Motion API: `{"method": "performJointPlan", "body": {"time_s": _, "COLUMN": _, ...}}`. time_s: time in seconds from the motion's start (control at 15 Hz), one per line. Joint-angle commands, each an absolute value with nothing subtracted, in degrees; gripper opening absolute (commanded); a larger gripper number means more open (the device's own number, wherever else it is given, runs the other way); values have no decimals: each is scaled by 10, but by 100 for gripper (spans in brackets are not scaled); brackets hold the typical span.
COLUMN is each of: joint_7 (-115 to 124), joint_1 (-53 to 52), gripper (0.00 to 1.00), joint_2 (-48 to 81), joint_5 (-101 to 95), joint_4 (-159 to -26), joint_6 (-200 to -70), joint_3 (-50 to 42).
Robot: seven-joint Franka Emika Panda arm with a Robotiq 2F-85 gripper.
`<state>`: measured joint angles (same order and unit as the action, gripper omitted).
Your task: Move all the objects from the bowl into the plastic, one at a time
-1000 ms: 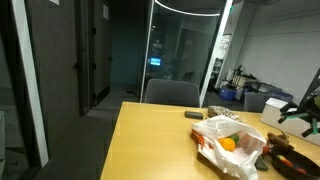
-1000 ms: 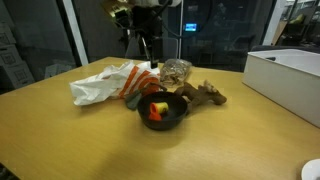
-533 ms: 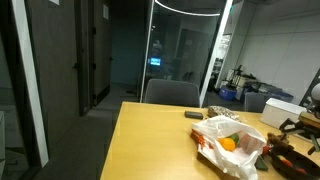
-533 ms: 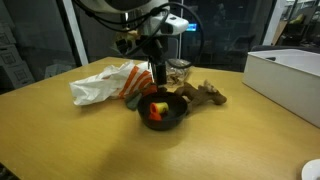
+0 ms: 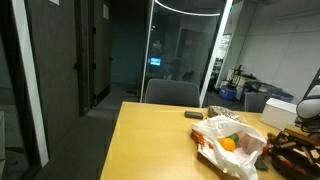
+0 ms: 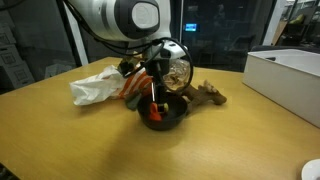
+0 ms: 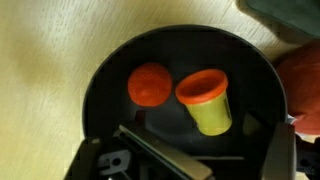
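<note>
Next, my gripper lowers its spread fingers astride the yellow tub's body in the bowl (image 6: 170, 120), with the ball beside it, and then closes.
A black bowl (image 7: 100, 80) fills the wrist view and holds an orange-red ball (image 7: 149, 85) and a yellow tub with an orange lid (image 7: 207, 100). My gripper (image 7: 190, 160) is open, its fingers spread wide just above the bowl's near side, holding nothing. In an exterior view the gripper (image 6: 155, 98) reaches down into the bowl (image 6: 170, 120). The crumpled white and orange plastic bag (image 6: 100, 86) lies right behind the bowl; it also shows in an exterior view (image 5: 230, 135) with an orange item (image 5: 228, 145) in it.
A brown lumpy object (image 6: 207, 94) and a clear netted bag (image 6: 178, 72) lie behind the bowl. A white box (image 6: 290, 70) stands at the table's side. A chair (image 5: 172, 93) stands at the far end, a dark item (image 5: 194, 115) near it.
The arm has come down and lowered the gripper into the bowl. The objects in the bowl have not moved.
</note>
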<state>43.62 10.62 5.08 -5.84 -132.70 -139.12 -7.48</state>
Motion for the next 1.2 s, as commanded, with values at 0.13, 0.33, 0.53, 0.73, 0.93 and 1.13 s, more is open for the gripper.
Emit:
{"method": "performJointPlan", "body": {"time_s": 0.13, "joint_7": 451, "joint_1": 82, "gripper": 100, "joint_2": 99, "joint_5": -81, "joint_4": -1290, "joint_6": -1410, "joint_3": -93}}
{"method": "performJointPlan", "body": {"time_s": 0.33, "joint_7": 447, "joint_1": 74, "gripper": 100, "joint_2": 117, "joint_5": -86, "joint_4": -1279, "joint_6": -1405, "joint_3": -100}}
{"method": "performJointPlan", "body": {"time_s": 0.53, "joint_7": 438, "joint_1": 70, "gripper": 100, "joint_2": 132, "joint_5": -75, "joint_4": -1275, "joint_6": -1403, "joint_3": -104}}
{"method": "performJointPlan", "body": {"time_s": 0.73, "joint_7": 429, "joint_1": 67, "gripper": 73, "joint_2": 141, "joint_5": -67, "joint_4": -1273, "joint_6": -1402, "joint_3": -103}}
{"method": "performJointPlan", "body": {"time_s": 0.93, "joint_7": 430, "joint_1": 65, "gripper": 49, "joint_2": 136, "joint_5": -66, "joint_4": -1273, "joint_6": -1400, "joint_3": -105}}
{"method": "performJointPlan", "body": {"time_s": 1.13, "joint_7": 429, "joint_1": 66, "gripper": 27, "joint_2": 124, "joint_5": -66, "joint_4": -1276, "joint_6": -1399, "joint_3": -107}}
